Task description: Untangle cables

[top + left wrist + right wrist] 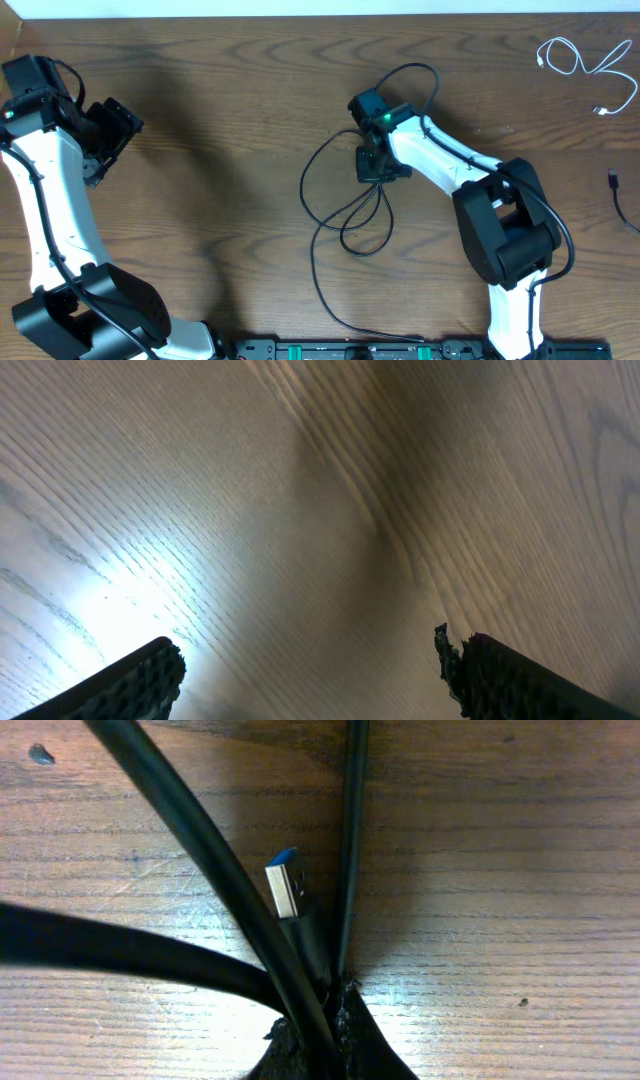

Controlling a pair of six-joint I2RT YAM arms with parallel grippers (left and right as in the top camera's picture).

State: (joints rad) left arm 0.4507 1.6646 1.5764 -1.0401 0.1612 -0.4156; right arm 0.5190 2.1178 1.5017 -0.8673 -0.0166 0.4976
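The robot should raise its right gripper, move it to the right in the overhead view and let go there, because the wood between the white cable and the small plug is bare.
The long black cable lies in loose loops on the middle of the wooden table. My right gripper is low over the loops and shut on the black cable. Its USB plug with a blue insert sticks out just beyond my right fingertips, and several black strands cross there. The white cable lies coiled at the far right corner, apart from the black one. My left gripper is open and empty at the far left, and in the left wrist view its fingers frame only bare wood.
A small black plug with a short cord lies at the right edge of the table. The right arm's base stands at the front right. The left arm runs along the left edge.
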